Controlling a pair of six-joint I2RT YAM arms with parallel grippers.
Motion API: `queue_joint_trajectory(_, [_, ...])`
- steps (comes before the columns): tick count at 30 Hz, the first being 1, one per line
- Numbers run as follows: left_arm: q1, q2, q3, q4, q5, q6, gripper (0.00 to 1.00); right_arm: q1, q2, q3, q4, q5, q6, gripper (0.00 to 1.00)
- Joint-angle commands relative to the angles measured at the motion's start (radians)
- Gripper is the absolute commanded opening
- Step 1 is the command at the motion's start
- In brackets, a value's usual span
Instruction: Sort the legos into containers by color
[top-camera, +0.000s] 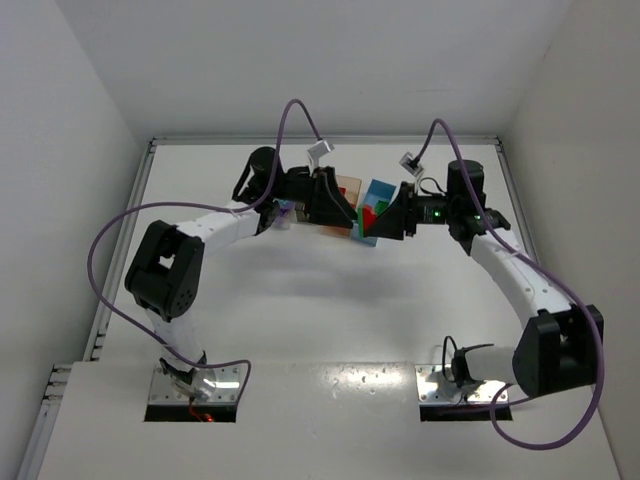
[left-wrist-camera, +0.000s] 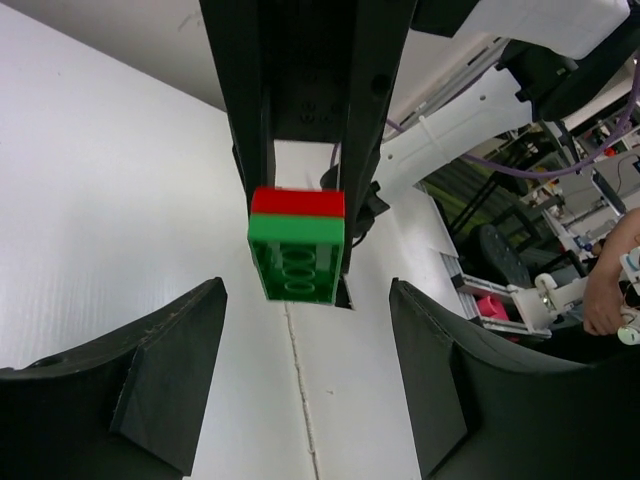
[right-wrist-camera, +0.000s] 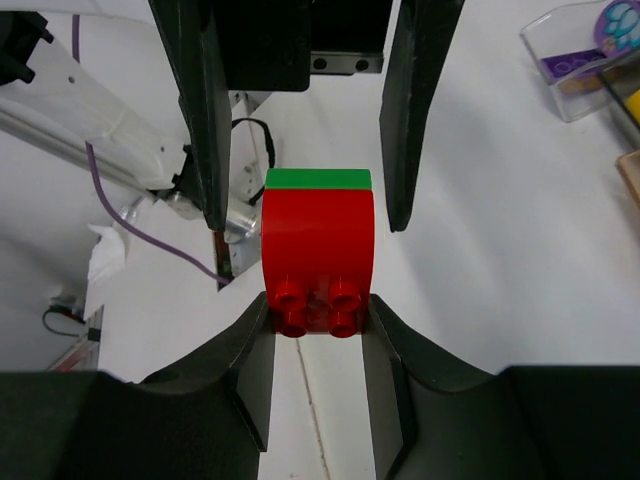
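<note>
The tan-peach bin (top-camera: 347, 188) holds red. Next, my right gripper pulls away from the left gripper, then swings over that bin to release the red lego.
My right gripper (right-wrist-camera: 318, 322) is shut on a red round-topped lego (right-wrist-camera: 318, 245) with a green lego (right-wrist-camera: 318, 179) stuck on its far end. It holds the pair above the table at the back centre (top-camera: 368, 214). My left gripper (left-wrist-camera: 305, 400) is open and faces this cluster end-on. In the left wrist view the green lego (left-wrist-camera: 297, 260) lies ahead of the left fingers (left-wrist-camera: 180, 370). In the right wrist view the left fingers (right-wrist-camera: 205, 110) stand either side of the green end with gaps. In the top view the left gripper (top-camera: 343, 212) and right gripper (top-camera: 388, 217) meet nose to nose.
A tan-peach bin (top-camera: 347, 187) and a light blue bin (top-camera: 381, 190) stand behind the grippers. A clear bin (top-camera: 285, 212) with purple pieces sits under the left arm; it also shows in the right wrist view (right-wrist-camera: 575, 60). White walls close in the back and sides.
</note>
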Motion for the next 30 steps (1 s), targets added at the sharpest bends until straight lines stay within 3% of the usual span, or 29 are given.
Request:
queue_joint_trajectory(1, [0.005,-0.045,0.033,0.139,0.003,-0.028,0.72,0.035,0.011,0.050,0.064,-0.045,0.032,0.00])
queue_joint_trajectory(8, [0.005,-0.034,0.033,0.179,-0.008,-0.069,0.72,0.064,0.029,0.070,0.083,-0.036,0.041,0.00])
queue_joint_trajectory(11, [0.005,-0.025,0.033,0.244,-0.008,-0.120,0.67,0.074,0.029,0.079,0.093,-0.036,0.041,0.00])
queue_joint_trajectory(12, [0.005,-0.025,0.033,0.255,0.003,-0.129,0.64,0.074,0.029,0.079,0.094,-0.027,0.041,0.00])
queue_joint_trajectory(15, [0.005,-0.016,0.024,0.296,0.012,-0.152,0.40,0.074,0.038,0.079,0.103,-0.016,0.051,0.00])
queue_joint_trajectory(21, [0.005,-0.025,0.002,0.330,0.021,-0.184,0.11,0.074,0.038,0.079,0.123,0.004,0.060,0.00])
queue_joint_trajectory(24, [0.005,-0.045,-0.032,0.341,0.021,-0.185,0.06,0.048,0.049,0.102,0.123,0.004,0.060,0.00])
queue_joint_trajectory(30, [0.046,-0.083,-0.127,0.319,0.021,-0.156,0.05,-0.063,0.011,0.119,0.098,0.004,0.046,0.00])
